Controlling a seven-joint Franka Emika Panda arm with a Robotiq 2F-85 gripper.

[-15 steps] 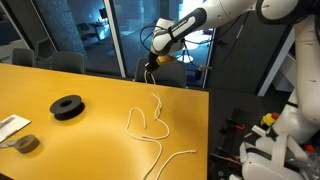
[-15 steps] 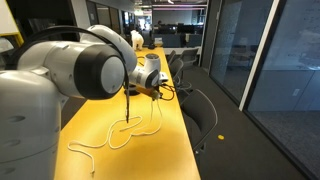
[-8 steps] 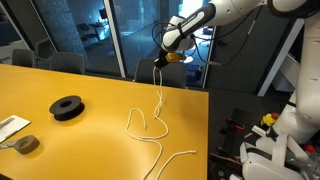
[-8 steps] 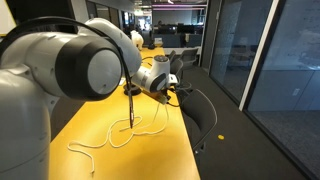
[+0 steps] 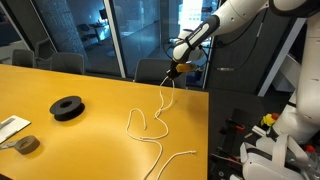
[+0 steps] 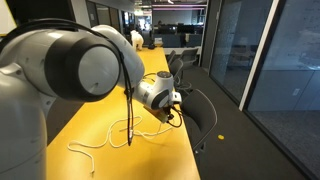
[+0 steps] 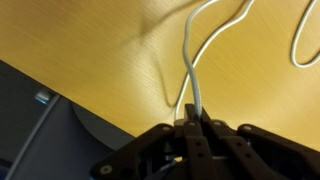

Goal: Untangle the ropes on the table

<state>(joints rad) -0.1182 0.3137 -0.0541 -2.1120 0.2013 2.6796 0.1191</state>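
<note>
My gripper moves back and down to release the rope next, as the bare table by its far edge (image 5: 197, 99) lies below my gripper and back from it.
A thin white rope (image 5: 150, 125) lies in wavy loops on the mustard-yellow table (image 5: 70, 140), with one strand rising to my gripper (image 5: 176, 69) above the table's far edge. The gripper is shut on that strand. In the wrist view the rope (image 7: 195, 60) runs up from between the closed black fingers (image 7: 192, 122) over the yellow top. The rope also shows in an exterior view (image 6: 120, 135), with the gripper (image 6: 172, 112) partly hidden behind the arm.
A black round spool (image 5: 67, 106) lies on the table's far-left part. A grey tape roll (image 5: 25, 144) and a white sheet (image 5: 9, 126) sit by the corner. Dark chairs (image 5: 55, 60) stand along the far edge. The table edge (image 7: 70, 95) is close below the gripper.
My gripper has carried the rope end sideways along the table's far edge, lowering it and letting that strand hang slacker; the loops on the table have shifted little.
</note>
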